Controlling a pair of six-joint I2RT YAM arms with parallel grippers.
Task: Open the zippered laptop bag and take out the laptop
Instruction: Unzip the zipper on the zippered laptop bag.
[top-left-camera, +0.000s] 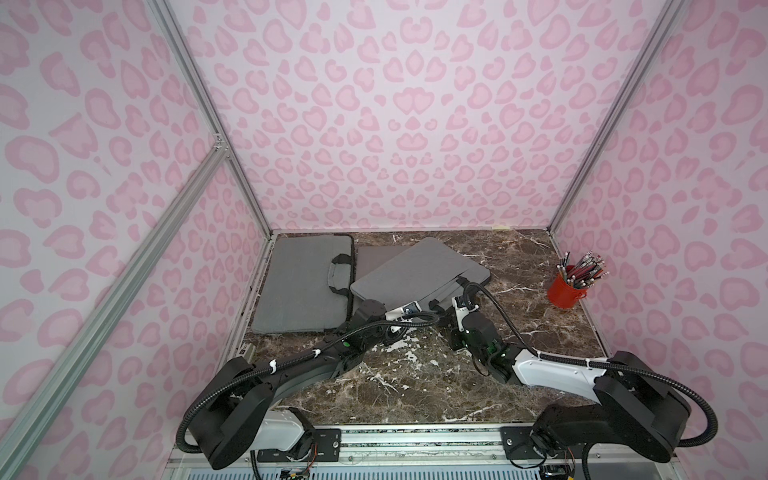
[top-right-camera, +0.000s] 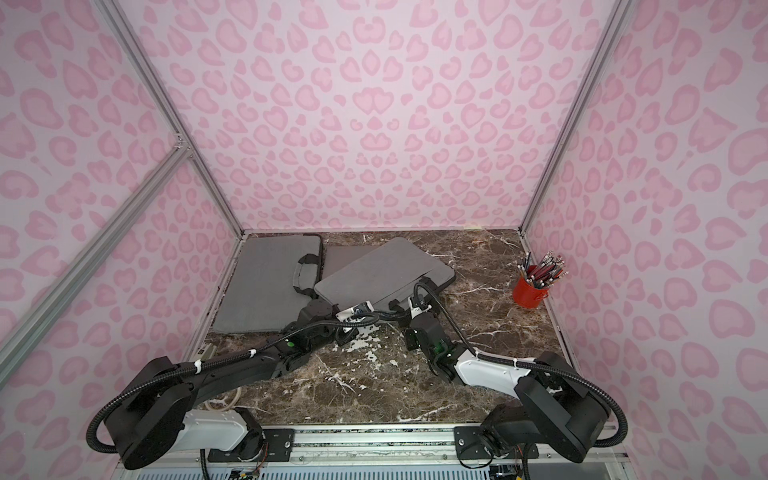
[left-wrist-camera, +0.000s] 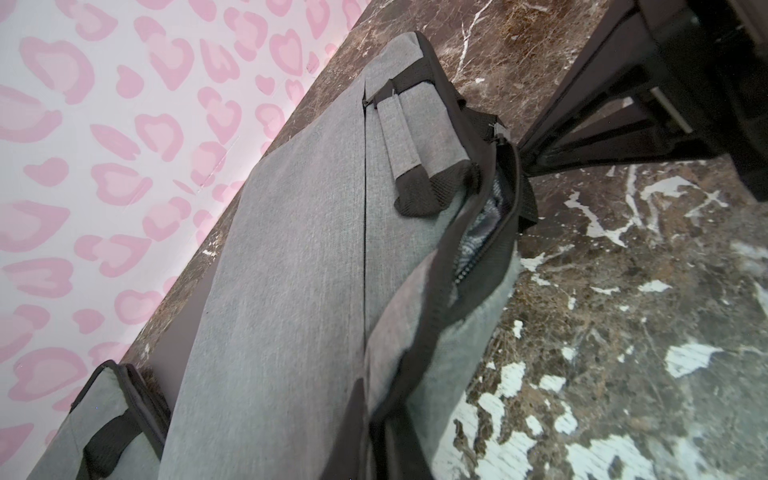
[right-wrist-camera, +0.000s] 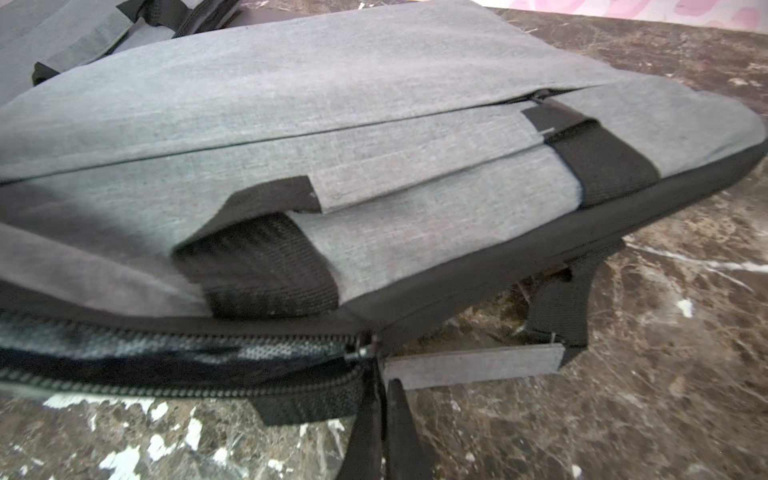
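Note:
The zipper beside the bag's black front trim (left-wrist-camera: 393, 394) gapes open behind the slider. My left gripper will ease back toward my base next, then open to let go of the trim.
The grey zippered laptop bag (top-left-camera: 411, 270) (top-right-camera: 374, 270) lies tilted mid-table, its front edge towards me. My left gripper (top-left-camera: 428, 309) (left-wrist-camera: 376, 419) is shut on the bag's black front trim. My right gripper (top-left-camera: 451, 303) (right-wrist-camera: 380, 384) is shut on the zipper pull (right-wrist-camera: 361, 353) beside the lower handle (right-wrist-camera: 469, 365). Behind the slider the zipper gapes open (left-wrist-camera: 486, 232) and shows only mottled grey lining. The laptop inside is hidden. A dark flat slab (top-left-camera: 374, 255), which may be a closed laptop, lies partly under the bag's far side.
A second grey bag (top-left-camera: 299, 282) lies flat against the left wall, its handles touching the tilted bag. A red cup of pencils (top-left-camera: 565, 291) stands at the right wall. The marble table (top-left-camera: 415, 386) is walled in on three sides.

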